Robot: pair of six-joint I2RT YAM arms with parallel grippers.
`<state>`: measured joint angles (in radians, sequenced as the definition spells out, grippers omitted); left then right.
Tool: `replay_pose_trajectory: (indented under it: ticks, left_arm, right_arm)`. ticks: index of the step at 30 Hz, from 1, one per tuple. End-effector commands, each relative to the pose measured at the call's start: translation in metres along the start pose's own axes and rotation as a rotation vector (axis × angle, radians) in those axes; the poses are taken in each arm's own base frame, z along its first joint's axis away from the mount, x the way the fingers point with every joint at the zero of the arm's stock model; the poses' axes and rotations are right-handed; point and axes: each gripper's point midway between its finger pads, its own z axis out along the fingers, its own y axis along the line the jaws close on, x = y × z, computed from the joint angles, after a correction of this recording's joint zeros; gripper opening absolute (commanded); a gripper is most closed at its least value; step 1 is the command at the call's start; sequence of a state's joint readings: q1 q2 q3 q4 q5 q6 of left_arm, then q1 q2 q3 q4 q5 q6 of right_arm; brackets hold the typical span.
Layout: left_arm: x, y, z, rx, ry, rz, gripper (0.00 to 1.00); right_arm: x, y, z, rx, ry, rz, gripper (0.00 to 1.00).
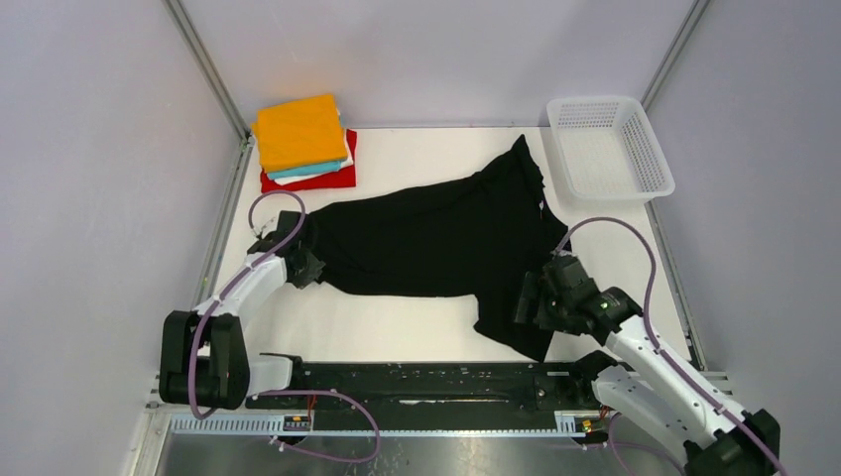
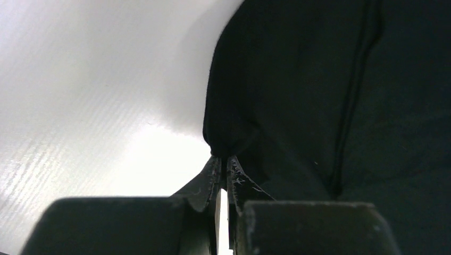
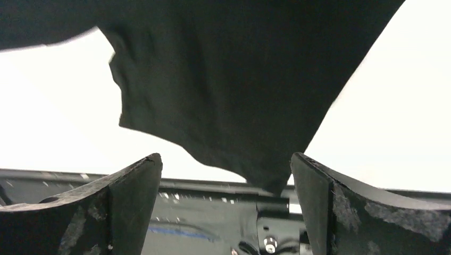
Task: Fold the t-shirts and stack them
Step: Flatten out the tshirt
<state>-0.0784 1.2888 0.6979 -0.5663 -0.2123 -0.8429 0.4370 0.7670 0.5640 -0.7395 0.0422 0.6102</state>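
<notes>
The shirt's near corner is below my right gripper and closer to the black bar. I should next lower my right gripper and bring it back onto the shirt's near corner [image 1: 539, 350] [image 3: 270, 179].
A large black t-shirt [image 1: 436, 238] lies spread and rumpled across the middle of the white table. My left gripper [image 1: 315, 260] is shut on the shirt's left edge; in the left wrist view the fingertips [image 2: 223, 162] pinch a bunched fold of black cloth [image 2: 319, 95]. My right gripper [image 1: 526, 296] is open over the shirt's near right part. In the right wrist view [image 3: 226, 164] its jaws stand wide apart with a black cloth corner [image 3: 239, 95] between and beyond them. A folded stack with an orange tee [image 1: 298, 132] on top, teal, white and red [image 1: 337, 178] below, sits at the back left.
A white plastic mesh basket [image 1: 607, 147] stands at the back right. Grey walls with metal frame posts close in the table. A black rail [image 1: 426, 382] runs along the near edge between the arm bases.
</notes>
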Motion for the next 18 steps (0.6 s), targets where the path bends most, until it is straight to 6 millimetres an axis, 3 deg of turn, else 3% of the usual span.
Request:
replay_pose_trajectory:
  ticks: [1,7,18]
  left_arm:
    - [-0.006,-0.016,-0.016,0.070,-0.072,0.034,0.00]
    - [-0.001,-0.020,-0.022,0.082,-0.097,0.072,0.00]
    - [0.002,-0.026,-0.023,0.103,-0.076,0.092,0.00]
  right_arm:
    - [0.056,-0.026,0.000,0.160,0.160,-0.005,0.99]
    - [0.083,-0.028,0.014,0.192,0.252,-0.039,0.93]
    - [0.068,-0.012,0.026,0.199,0.230,-0.082,0.73]
